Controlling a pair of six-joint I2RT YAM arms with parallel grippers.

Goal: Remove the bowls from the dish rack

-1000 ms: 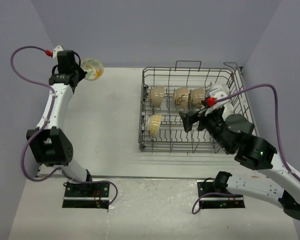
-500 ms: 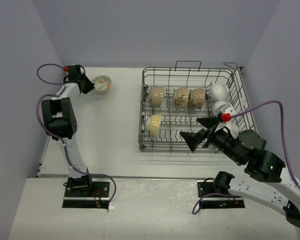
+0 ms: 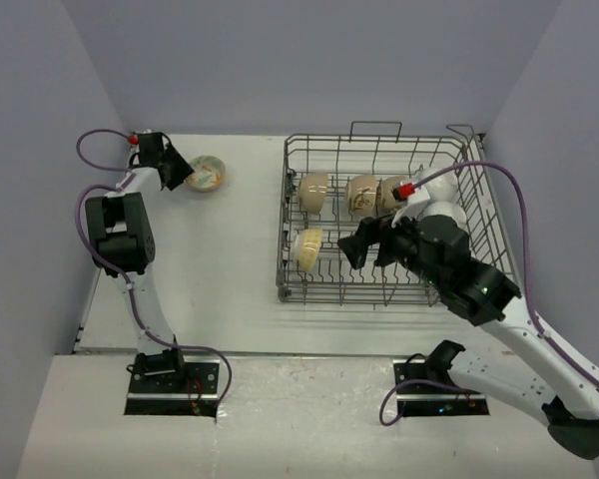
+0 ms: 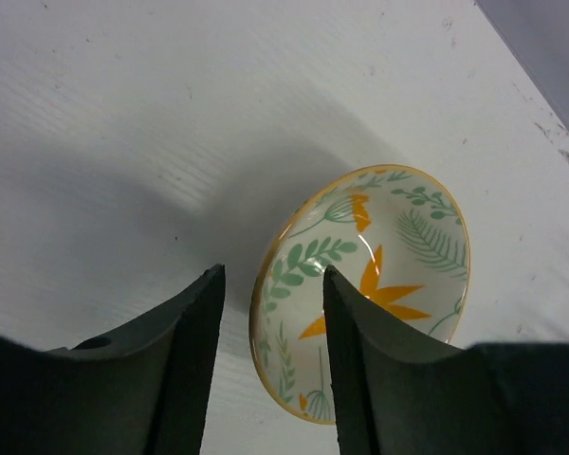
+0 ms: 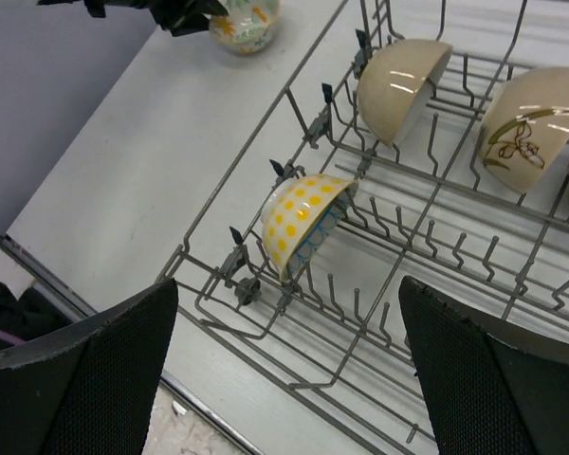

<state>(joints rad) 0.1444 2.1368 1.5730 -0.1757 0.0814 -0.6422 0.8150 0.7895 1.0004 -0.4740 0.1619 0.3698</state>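
The open side of the yellow-dotted bowl [image 3: 307, 247] faces my fingers, so my right gripper will next move down toward the left in the top view, onto the bowl's upper rim.
A leaf-patterned bowl [image 3: 206, 172] [image 4: 370, 275] sits on the table at the far left. My left gripper [image 3: 179, 171] [image 4: 272, 275] is open and straddles its near rim, with a gap between the left finger and the rim. The grey wire dish rack [image 3: 379, 150] [image 5: 292, 121] holds a yellow-dotted bowl [image 3: 307, 247] [image 5: 299, 223], a beige bowl [image 3: 313, 190] [image 5: 403, 76], two brown-patterned bowls [image 3: 361, 195] [image 5: 526, 118] and white bowls [image 3: 445, 214] partly hidden by my right arm. My right gripper [image 3: 366, 245] [image 5: 284, 289] hangs wide open and empty above the rack's front, just right of the yellow-dotted bowl.
Grey walls close the table on the left, back and right. The rack's looped handles [image 3: 375, 127] stand above its rim, and its upright tines sit inside, below it. A metal strip [image 5: 85, 313] runs along the table's near edge.
The left gripper lowered the leaf bowl onto the table and its jaws opened. The right arm swung back and left over the rack's front, still wide open.
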